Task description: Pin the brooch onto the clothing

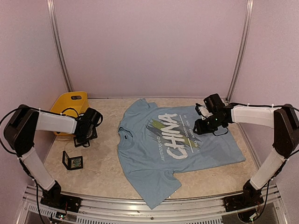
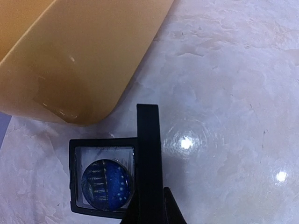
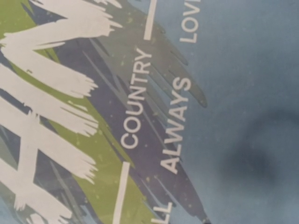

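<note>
The shirt lies flat beside the white lettering, so my left gripper will next lift, carry the case past the collar, lower it and release it there.
The light blue T-shirt (image 1: 154,158) with white "CHINA" lettering lies flat mid-table. The brooch (image 2: 106,183), a round blue disc, sits in a small black square case (image 2: 73,177) whose lid (image 2: 148,154) stands upright. In the top view the case (image 1: 73,161) stands on the table left of the shirt. My left gripper (image 1: 85,137) holds it by the lid. In the left wrist view its dark tips (image 2: 150,217) show on either side of the lid, closed on it. My right gripper (image 1: 202,126) hangs low over the shirt's print (image 3: 140,93). Its fingers do not show in the right wrist view.
A yellow bin (image 1: 70,103) stands at the back left, just behind my left gripper, and fills the upper left of the left wrist view (image 2: 70,56). Walls close in the table on three sides.
</note>
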Motion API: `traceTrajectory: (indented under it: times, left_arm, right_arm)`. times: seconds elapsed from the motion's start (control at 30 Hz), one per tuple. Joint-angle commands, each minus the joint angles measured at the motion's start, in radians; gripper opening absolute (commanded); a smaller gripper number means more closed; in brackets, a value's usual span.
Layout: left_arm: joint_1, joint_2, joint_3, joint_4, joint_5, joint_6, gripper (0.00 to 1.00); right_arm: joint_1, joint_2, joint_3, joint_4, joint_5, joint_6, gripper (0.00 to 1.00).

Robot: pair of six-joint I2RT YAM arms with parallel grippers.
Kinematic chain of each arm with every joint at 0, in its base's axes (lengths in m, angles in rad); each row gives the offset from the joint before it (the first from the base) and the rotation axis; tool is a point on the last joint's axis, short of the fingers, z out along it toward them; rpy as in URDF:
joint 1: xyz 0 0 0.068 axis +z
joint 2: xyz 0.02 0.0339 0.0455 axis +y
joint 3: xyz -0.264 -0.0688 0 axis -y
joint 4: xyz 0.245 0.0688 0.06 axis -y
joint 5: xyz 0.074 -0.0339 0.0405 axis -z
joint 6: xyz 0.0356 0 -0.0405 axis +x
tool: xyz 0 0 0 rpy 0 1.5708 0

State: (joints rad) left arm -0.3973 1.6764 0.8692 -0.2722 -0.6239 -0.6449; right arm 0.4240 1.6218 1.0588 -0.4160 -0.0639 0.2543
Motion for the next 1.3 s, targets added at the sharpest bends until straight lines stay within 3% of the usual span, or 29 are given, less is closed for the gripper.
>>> traceTrajectory:
  times: [0.0, 0.27, 0.6, 0.83, 1.27]
  left_arm:
    - [-0.058, -0.023, 0.038, -0.042, -0.05, 0.013, 0.0]
    - [-0.209, -0.002, 0.17, -0.131, -0.067, 0.069, 0.0]
    - [-0.459, 0.084, 0.4, -0.187, 0.06, 0.156, 0.0]
    - [-0.641, 0.232, 0.579, -0.174, 0.136, 0.252, 0.0]
    - [-0.737, 0.459, 0.703, -0.078, 0.25, 0.345, 0.0]
  right_arm:
    - [0.013, 0.007, 0.032, -0.012, 0.008, -0.007, 0.44]
    - [0.013, 0.0, 0.035, -0.018, 0.01, -0.008, 0.44]
    - [0.013, -0.019, 0.038, -0.025, 0.008, -0.005, 0.45]
    - [0.013, -0.031, 0.039, -0.027, -0.007, 0.0, 0.45]
    - [0.013, -0.052, 0.004, -0.03, -0.017, 0.005, 0.45]
